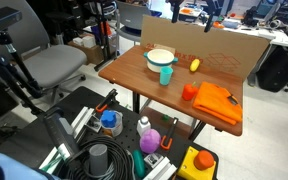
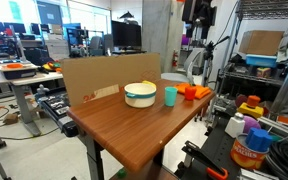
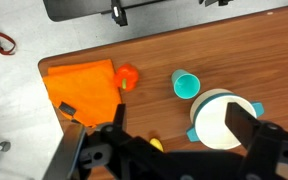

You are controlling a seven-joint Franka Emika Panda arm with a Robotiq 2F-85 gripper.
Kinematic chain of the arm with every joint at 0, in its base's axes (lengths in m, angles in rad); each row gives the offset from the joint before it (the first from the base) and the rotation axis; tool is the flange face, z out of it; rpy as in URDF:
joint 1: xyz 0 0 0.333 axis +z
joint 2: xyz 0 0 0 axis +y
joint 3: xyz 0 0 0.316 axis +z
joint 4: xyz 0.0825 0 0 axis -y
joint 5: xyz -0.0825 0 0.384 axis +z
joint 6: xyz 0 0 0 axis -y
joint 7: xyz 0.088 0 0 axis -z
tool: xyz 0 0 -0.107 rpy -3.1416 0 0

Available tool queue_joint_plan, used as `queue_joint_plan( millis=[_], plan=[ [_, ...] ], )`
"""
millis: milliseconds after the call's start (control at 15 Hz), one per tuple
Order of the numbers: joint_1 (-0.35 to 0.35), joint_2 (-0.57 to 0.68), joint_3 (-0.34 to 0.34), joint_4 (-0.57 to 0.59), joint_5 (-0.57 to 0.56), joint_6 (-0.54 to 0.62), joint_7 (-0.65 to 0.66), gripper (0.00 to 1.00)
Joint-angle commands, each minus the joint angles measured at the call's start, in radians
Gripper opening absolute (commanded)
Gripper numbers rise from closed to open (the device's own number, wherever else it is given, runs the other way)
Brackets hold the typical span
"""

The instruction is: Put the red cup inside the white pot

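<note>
My gripper shifts toward the orange cloth next and lowers onto the red cup (image 3: 128, 77) beside it, as the red cup is far below my open fingers.
The red bell pepper (image 3: 128, 77) is small and red-orange. It stands on the wooden table right beside the folded orange cloth (image 3: 84, 88), and shows in both exterior views (image 1: 189, 92) (image 2: 189, 93). The white pot (image 3: 224, 120) is round and fairly deep with a teal rim band; it shows in both exterior views (image 1: 160, 58) (image 2: 140, 94). A teal cup (image 3: 186, 84) stands between the pot and the red bell pepper. My gripper (image 3: 179, 125) is open and empty, high above the table, near the red bell pepper and the teal cup. It appears at the top of an exterior view (image 1: 212, 14).
A small yellow object (image 3: 156, 145) lies on the table near the pot (image 1: 194, 65). A cardboard sheet (image 1: 209, 45) stands along the table's back edge. Bottles and tools (image 1: 144, 135) sit on a cart beside the table. An office chair (image 1: 54, 65) is nearby.
</note>
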Motion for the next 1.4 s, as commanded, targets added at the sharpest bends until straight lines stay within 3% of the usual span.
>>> queue_joint_plan(
  millis=[0,667,1333],
  plan=[
    [-0.015,0.173,-0.019,0.117,-0.015,0.018,0.003,1.00],
    [-0.010,0.502,-0.059,0.271,-0.099,0.008,0.066,1.00],
    [0.010,0.645,-0.068,0.326,-0.108,-0.018,0.123,1.00]
  ],
)
